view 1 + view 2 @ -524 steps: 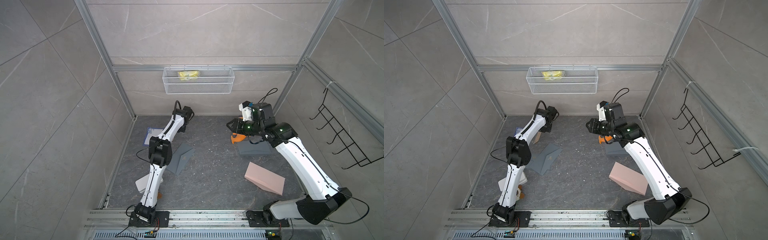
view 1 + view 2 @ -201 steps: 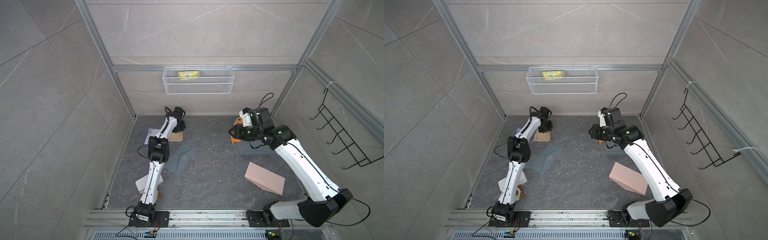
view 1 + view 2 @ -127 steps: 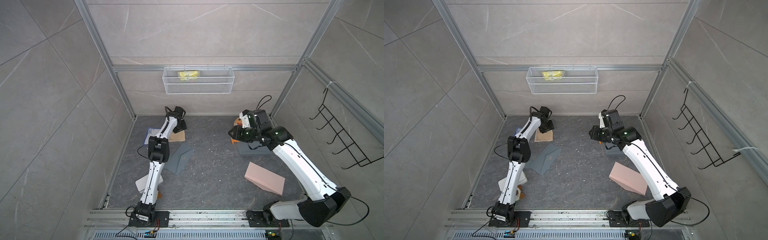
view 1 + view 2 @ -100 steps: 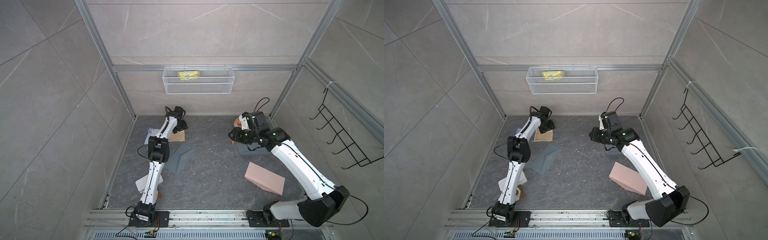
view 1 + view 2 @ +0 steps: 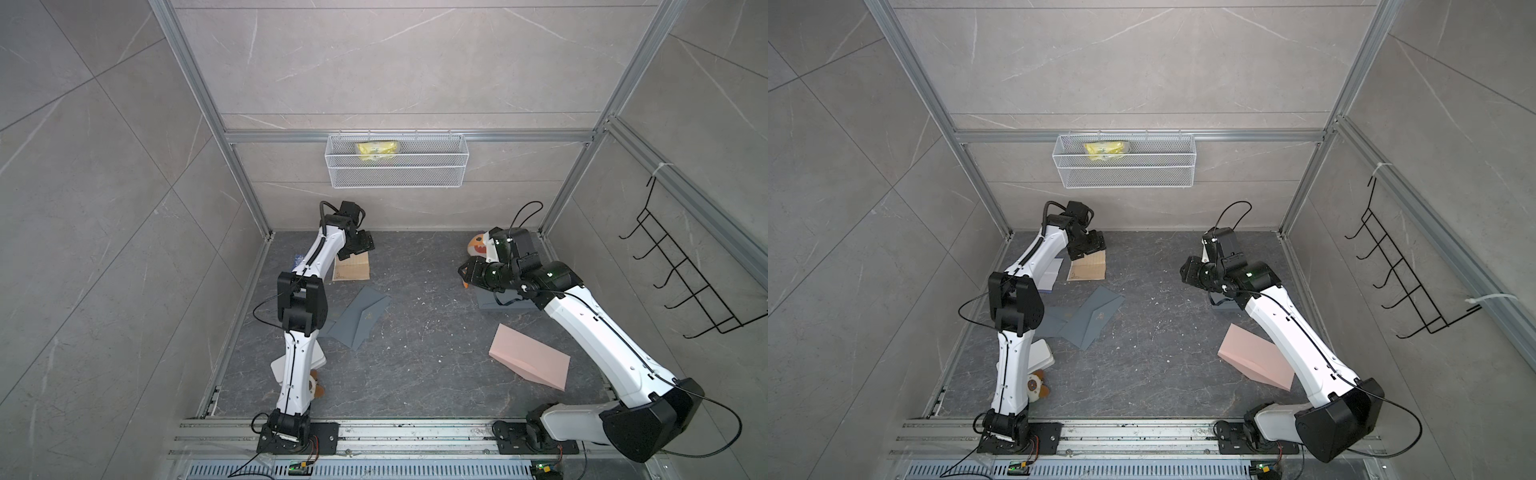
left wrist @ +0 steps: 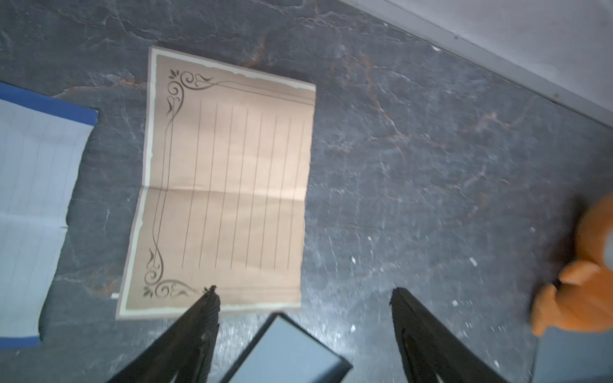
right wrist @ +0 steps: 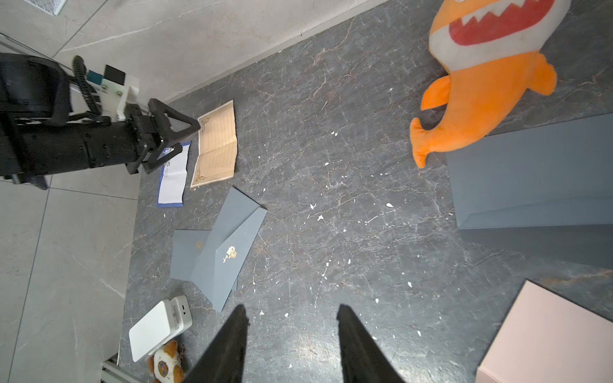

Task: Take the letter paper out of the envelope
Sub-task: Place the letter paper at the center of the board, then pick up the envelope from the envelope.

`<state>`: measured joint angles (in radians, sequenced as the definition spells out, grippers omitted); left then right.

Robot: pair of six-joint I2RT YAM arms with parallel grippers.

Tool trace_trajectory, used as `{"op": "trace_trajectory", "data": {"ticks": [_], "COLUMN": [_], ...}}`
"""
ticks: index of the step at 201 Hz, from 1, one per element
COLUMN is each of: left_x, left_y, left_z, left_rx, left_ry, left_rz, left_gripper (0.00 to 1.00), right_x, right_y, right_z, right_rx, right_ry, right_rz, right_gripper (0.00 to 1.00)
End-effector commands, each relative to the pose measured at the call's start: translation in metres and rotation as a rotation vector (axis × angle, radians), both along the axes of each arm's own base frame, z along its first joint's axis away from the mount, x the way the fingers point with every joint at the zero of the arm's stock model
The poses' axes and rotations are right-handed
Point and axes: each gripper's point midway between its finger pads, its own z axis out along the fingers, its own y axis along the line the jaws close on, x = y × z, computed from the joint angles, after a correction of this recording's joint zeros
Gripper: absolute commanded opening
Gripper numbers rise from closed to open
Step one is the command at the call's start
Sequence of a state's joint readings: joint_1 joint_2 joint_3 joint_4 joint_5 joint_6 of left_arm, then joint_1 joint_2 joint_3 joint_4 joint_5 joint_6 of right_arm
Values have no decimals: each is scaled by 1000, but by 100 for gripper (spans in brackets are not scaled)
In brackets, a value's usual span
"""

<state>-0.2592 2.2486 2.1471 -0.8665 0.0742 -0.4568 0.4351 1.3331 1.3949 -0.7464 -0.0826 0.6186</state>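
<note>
Back and down from over the tan letter paper, I will bring my left gripper onto the gold-emblem envelope's long edge (image 5: 375, 321), because that side of the envelope borders bare floor.
The tan lined letter paper (image 6: 225, 185) lies unfolded and flat on the dark floor near the back left, in both top views (image 5: 351, 268) (image 5: 1087, 268). It is outside the grey envelope (image 5: 361, 316) (image 5: 1094, 318) (image 7: 225, 252), which lies just in front of it with its flap open and a gold emblem showing. My left gripper (image 6: 303, 293) (image 5: 360, 244) hovers over the paper's near edge, open and holding nothing. My right gripper (image 7: 292, 311) (image 5: 465, 272) hangs open above bare floor at the right, also holding nothing.
A blue-edged white sheet (image 6: 33, 199) lies beside the paper. An orange shark plush (image 7: 481, 66) and another grey envelope (image 7: 530, 175) lie under the right arm, a pink envelope (image 5: 528, 361) nearer the front. A white device (image 7: 159, 328) and a small plush (image 5: 1036, 384) sit front left.
My left gripper has opened wide and let go of the letter paper, which now lies flat on the floor. My right gripper has opened a little and moved lower.
</note>
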Motion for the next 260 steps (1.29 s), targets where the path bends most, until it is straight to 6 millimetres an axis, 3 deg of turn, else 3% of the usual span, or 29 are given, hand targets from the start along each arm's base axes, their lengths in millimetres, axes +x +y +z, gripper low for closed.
{"op": "trace_trajectory", "data": {"ticks": [1,29,66,102,112,152,183,204,260], "left_x": [-26,-82,-157,-197,-203,-210,-209,-208,-201], "left_y": [-14,-28,-28,-18,-17,-15,-6,-8,-22], "left_z": [39,42,21,-2,-10,-40,-63,-74,-91], "left_rx": [-74,-169,-248,-245,-240,-234,-167,-177,-216], "left_ry": [-76,-30,99,160,173,217,238,247,269], "left_rz": [-168,-322,-412,-426,-431,-434,-433,-443,-445], "left_gripper": [78,71,68,69,69,69,69,69,60], "right_x": [-3,-10,-26,-50,-58,-81,-94,-101,-105], "right_y": [9,23,50,83,87,98,97,93,92], "right_z": [-1,-14,-31,-61,-74,-91,-109,-119,-125], "right_rx": [37,70,150,257,281,348,333,346,356], "right_ry": [-16,-9,-41,-78,-76,-158,-131,-99,-64], "right_rz": [21,78,192,329,339,340,317,291,275], "right_gripper": [47,46,46,47,48,53,67,71,77]}}
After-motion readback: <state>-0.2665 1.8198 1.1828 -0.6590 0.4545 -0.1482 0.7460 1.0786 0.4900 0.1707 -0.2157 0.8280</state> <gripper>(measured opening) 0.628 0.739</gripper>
